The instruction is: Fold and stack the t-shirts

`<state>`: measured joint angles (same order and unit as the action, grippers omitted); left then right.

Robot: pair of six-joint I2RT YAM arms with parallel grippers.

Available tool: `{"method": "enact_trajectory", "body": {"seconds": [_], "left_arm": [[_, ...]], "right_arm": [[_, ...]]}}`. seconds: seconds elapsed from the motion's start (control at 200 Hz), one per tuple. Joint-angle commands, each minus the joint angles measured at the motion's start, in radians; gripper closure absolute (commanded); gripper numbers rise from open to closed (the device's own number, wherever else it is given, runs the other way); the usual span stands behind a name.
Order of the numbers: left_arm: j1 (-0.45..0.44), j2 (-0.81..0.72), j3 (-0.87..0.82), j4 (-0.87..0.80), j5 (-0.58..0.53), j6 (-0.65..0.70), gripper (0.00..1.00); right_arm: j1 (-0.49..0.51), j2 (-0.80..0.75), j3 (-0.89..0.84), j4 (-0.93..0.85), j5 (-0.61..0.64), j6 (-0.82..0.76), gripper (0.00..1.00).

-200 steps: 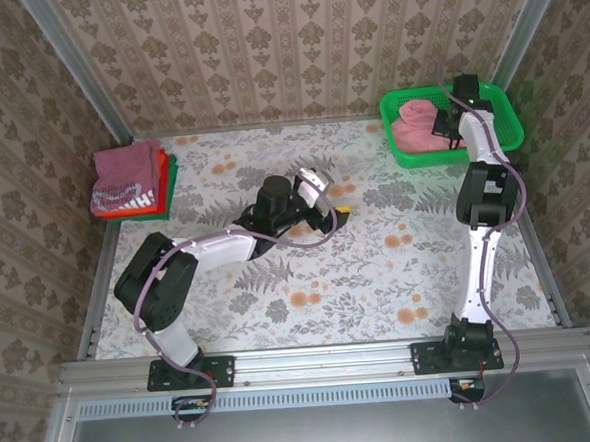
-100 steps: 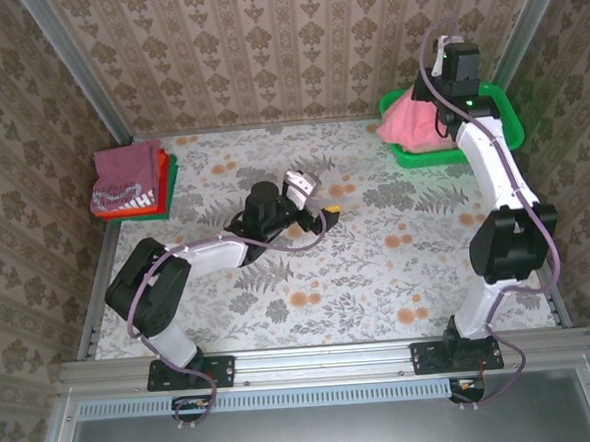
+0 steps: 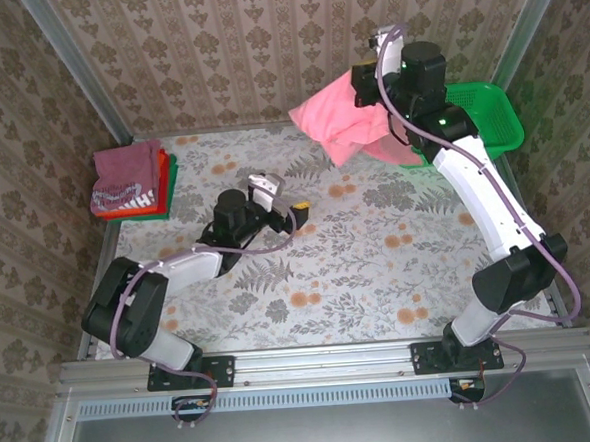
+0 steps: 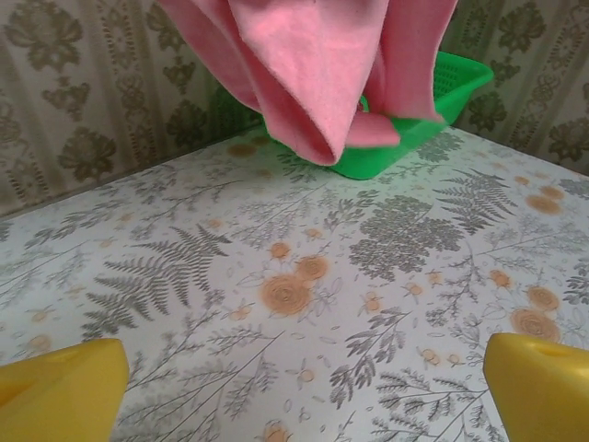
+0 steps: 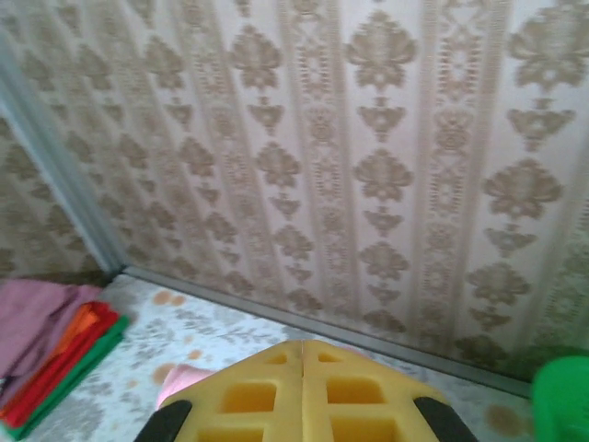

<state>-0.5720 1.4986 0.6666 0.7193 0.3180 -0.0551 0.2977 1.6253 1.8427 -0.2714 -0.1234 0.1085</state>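
Note:
My right gripper moves the t-shirt away from the green basket next, then down, and releases it on the bare tabletop between stack and basket.
A salmon-pink t-shirt (image 3: 334,123) hangs in the air at the back of the table, left of the green basket (image 3: 491,119). My right gripper (image 3: 371,76) is raised high and shut on it; in the right wrist view the yellow jaws (image 5: 306,348) are pressed together with pink cloth (image 5: 179,379) showing below them. My left gripper (image 3: 289,196) hovers low over the table's middle, open and holding nothing. In the left wrist view its yellow fingertips (image 4: 64,387) sit far apart, and the pink t-shirt (image 4: 313,64) dangles ahead in front of the basket (image 4: 451,83).
Folded t-shirts in maroon, red-orange and green form a stack (image 3: 127,181) at the back left, the stack (image 5: 55,341) also showing in the right wrist view. Wallpapered walls close in the back and both sides. The floral table top (image 3: 378,266) lies between the arms.
The right arm has lifted the pink t-shirt out of the basket and carried it up and to the left. The left gripper has drifted left, still open.

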Motion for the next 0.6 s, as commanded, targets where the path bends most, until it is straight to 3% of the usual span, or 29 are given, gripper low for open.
{"method": "enact_trajectory", "body": {"seconds": [0.0, 0.37, 0.595], "left_arm": [[0.031, -0.059, -0.035, 0.024, -0.006, -0.029, 0.00], [0.124, -0.249, -0.178, -0.075, -0.069, -0.025, 0.00], [0.178, -0.365, -0.236, -0.145, -0.134, -0.025, 0.00]], "right_arm": [[0.038, 0.023, 0.084, 0.000, -0.107, 0.030, 1.00], [0.083, 0.189, 0.221, -0.016, -0.349, 0.158, 1.00], [0.064, 0.290, 0.261, -0.140, -0.225, 0.161, 0.97]]}}
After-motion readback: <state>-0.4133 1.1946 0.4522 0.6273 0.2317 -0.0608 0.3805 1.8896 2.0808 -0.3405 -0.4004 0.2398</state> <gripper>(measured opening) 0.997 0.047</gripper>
